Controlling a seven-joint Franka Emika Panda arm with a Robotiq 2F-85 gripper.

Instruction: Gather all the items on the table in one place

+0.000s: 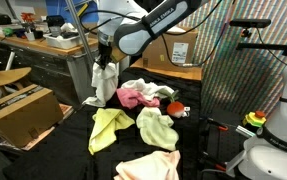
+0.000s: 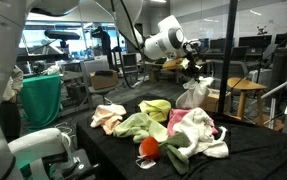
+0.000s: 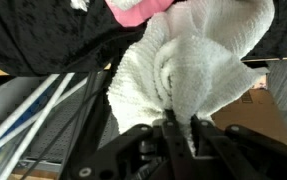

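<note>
My gripper should swing over the pink cloth (image 1: 133, 97) next, then go down and let go of the white towel (image 1: 105, 84). The cloth is below, where cloths are already bunched, inward from the far edge of the table.
My gripper (image 1: 106, 65) is shut on a white towel (image 1: 105, 84), which hangs from it above the far edge of the black table (image 1: 73, 150). It also shows in an exterior view (image 2: 193, 92) and fills the wrist view (image 3: 193, 60), pinched between the fingers (image 3: 180, 122). On the table lie a pink cloth (image 1: 133, 97), a white cloth (image 1: 146, 88), two yellow-green cloths (image 1: 108, 127) (image 1: 156, 128), a peach cloth (image 1: 148, 167) and a red object (image 1: 172, 107).
A cardboard box (image 1: 23, 112) stands beside the table. A wooden desk with a box (image 1: 181, 50) is behind. A white robot body (image 1: 273, 130) stands at the side, and a mesh screen (image 1: 238, 60) rises behind the table.
</note>
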